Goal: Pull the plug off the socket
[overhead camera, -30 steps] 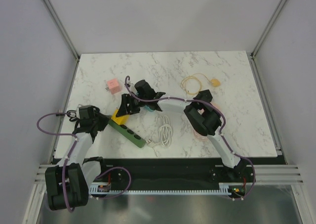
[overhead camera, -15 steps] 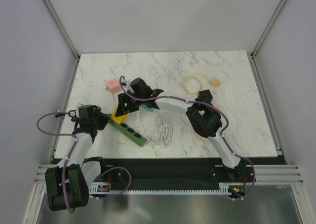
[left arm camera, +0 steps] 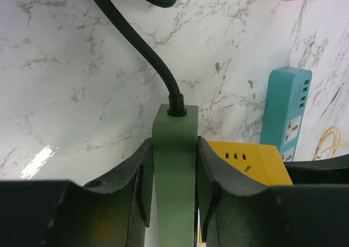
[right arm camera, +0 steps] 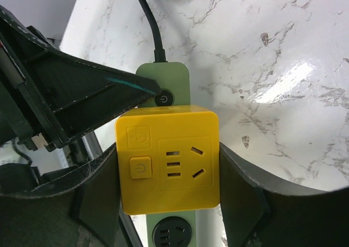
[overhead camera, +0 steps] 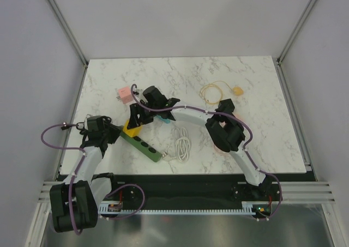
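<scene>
My right gripper should lift next, carry the plug past the yellow cable and lower it onto the bare tabletop to the gripper's right in the top view.
A green power strip [overhead camera: 143, 146] lies slantwise at the table's front left, with a yellow cube plug [overhead camera: 130, 128] sitting on its far end. My left gripper [overhead camera: 114, 132] is shut on the strip's cord end. In the left wrist view both fingers [left arm camera: 139, 176] press the strip's [left arm camera: 174, 165] sides. My right gripper [overhead camera: 135, 120] is shut on the yellow plug. In the right wrist view its fingers [right arm camera: 240, 187] flank the cube [right arm camera: 169, 165], which stands over the strip [right arm camera: 163, 75] just behind an empty round socket [right arm camera: 172, 235].
A black cord [left arm camera: 136, 45] runs from the strip's end. A teal power strip [left arm camera: 286, 113] lies beside the yellow plug. A pink cube [overhead camera: 124, 96] sits behind, a coiled white cable [overhead camera: 180, 146] to the right, and a yellow cable [overhead camera: 218, 91] at the back right.
My right gripper has risen a little, still shut on the yellow plug. The left gripper and the green strip have not moved.
</scene>
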Controlling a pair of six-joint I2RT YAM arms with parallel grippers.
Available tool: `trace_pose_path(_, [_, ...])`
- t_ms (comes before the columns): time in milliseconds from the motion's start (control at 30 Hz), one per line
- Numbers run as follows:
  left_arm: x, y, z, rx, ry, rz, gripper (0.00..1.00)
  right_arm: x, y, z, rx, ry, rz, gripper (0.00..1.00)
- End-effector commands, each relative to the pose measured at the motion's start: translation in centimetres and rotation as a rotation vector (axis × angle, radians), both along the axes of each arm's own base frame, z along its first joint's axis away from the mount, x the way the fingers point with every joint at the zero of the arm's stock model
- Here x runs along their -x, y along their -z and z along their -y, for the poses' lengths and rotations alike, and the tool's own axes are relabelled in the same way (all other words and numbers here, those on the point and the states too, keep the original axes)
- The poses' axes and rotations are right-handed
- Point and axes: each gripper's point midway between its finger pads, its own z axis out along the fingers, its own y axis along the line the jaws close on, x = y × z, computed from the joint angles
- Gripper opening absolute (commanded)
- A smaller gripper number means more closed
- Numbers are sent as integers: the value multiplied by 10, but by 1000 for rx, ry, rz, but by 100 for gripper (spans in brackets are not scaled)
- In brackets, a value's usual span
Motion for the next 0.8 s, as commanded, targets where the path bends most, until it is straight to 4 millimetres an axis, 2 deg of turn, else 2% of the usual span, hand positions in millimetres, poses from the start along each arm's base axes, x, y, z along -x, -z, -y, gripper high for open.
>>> trace_pose_path(0, [16,16,-21,-90,-55,-83,2,-39,-41,10,52,83,218,0])
trace_pose_path(133, [17,16,-22,-91,-57,-85,2,-48,-47,16,55,97,226,0])
trace_pose_path(167, [17,17,-21,-90,-55,-86,2,-55,-50,21,45,109,217,0])
trace_pose_path(233, [17,17,-21,-91,-55,-86,2,-57,-56,21,-12,105,161,0])
trace_pose_path(267, [17,17,-21,-91,-55,-88,2,-65,-59,28,-37,121,135,0])
trace_pose_path(300, [17,17,-21,-91,-54,-86,2,-68,-70,26,-99,110,132,0])
trace_pose_path(333, [17,17,-21,-92,-54,-87,2,-68,-65,30,-112,115,103,0])
trace_pose_path(400, [17,16,-21,-92,-54,-85,2,-76,-67,36,-137,141,74,0])
trace_pose_path(533, [17,17,-21,-90,-54,-86,2,-72,-57,39,-130,142,57,0])
trace_pose_path(733, [18,18,-20,-89,-53,-92,2,-51,-49,22,-73,104,106,0])
trace_pose_path(767, [17,17,-21,-90,-54,-88,2,-42,-47,15,-59,84,119,0])
